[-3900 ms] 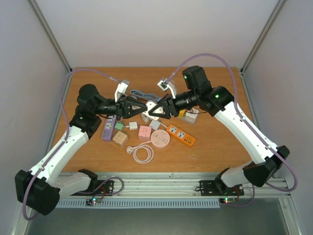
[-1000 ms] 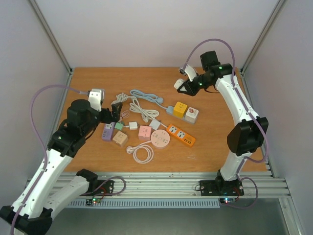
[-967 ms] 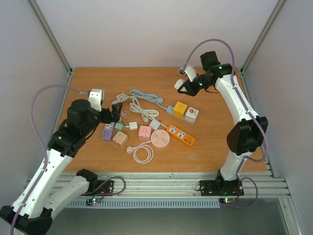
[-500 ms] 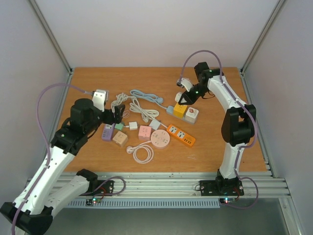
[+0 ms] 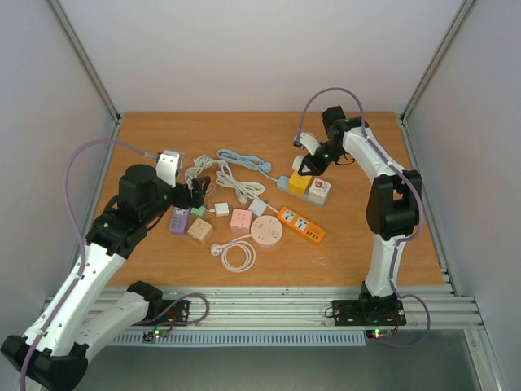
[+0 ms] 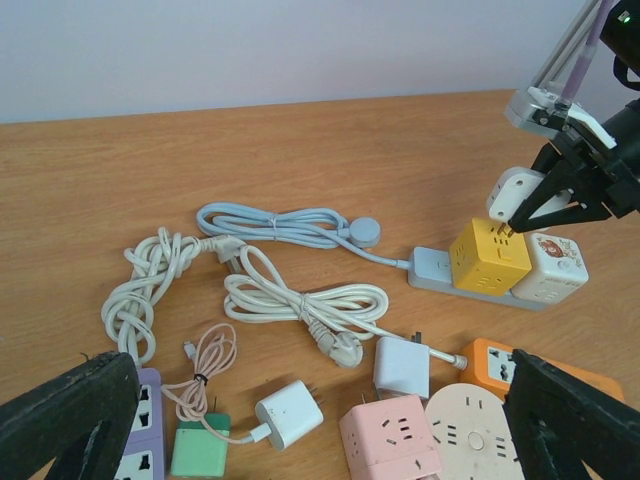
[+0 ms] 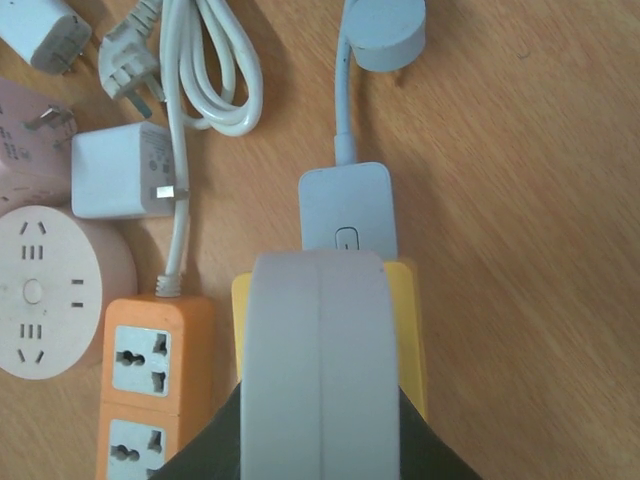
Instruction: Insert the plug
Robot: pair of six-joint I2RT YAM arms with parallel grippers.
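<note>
My right gripper lowers the white plug onto the top of the yellow cube socket next and releases it, because the plug's pins still show beneath it.
My right gripper is shut on a white plug, also seen as the white plug in the left wrist view. The plug hangs right over the yellow cube socket, prongs down at its top face; I cannot tell whether they are in. The yellow cube sits on a grey-blue strip beside a white cube. My left gripper stands open to the left above the small chargers, holding nothing, its fingers wide apart.
An orange power strip, a round pink socket, a pink cube and a purple strip lie in the middle. Coiled white cables, a blue cable, a white charger and a coiled cord surround them.
My right gripper has come down from farther back over the table with the plug to just over the yellow cube. The left arm has moved back to the left and down, its gripper turning and opening wide.
</note>
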